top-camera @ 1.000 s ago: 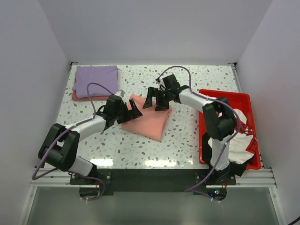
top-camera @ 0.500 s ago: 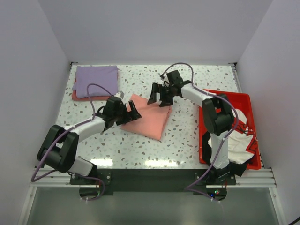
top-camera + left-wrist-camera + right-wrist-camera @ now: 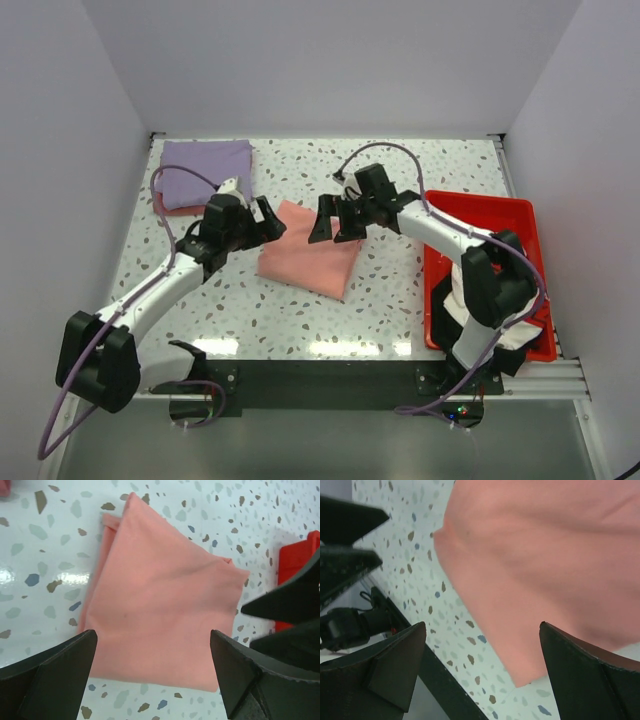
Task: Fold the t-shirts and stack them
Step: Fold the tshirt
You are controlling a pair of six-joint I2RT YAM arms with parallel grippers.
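The salmon-pink t-shirt's edge facing the lavender t-shirt (image 3: pixel 205 170) will come between my fingers as I lower my left gripper to it.
A folded salmon-pink t-shirt (image 3: pixel 312 255) lies flat in the middle of the table; it fills the left wrist view (image 3: pixel 160 605) and the right wrist view (image 3: pixel 545 555). My left gripper (image 3: pixel 268 222) hovers open and empty over its left edge. My right gripper (image 3: pixel 333 220) hovers open and empty over its far right corner. A folded lavender t-shirt (image 3: pixel 205 170) lies on another salmon-pink one (image 3: pixel 163 207) at the far left. White and black shirts (image 3: pixel 510 310) lie in the red tray.
The red plastic tray (image 3: pixel 480 205) stands at the right edge of the table. Speckled tabletop (image 3: pixel 300 310) surrounds the folded shirt. White walls close in the left, back and right sides.
Both grippers have lifted off the salmon-pink shirt. The left gripper moved up and left; the right gripper shifted slightly. The shirt lies still.
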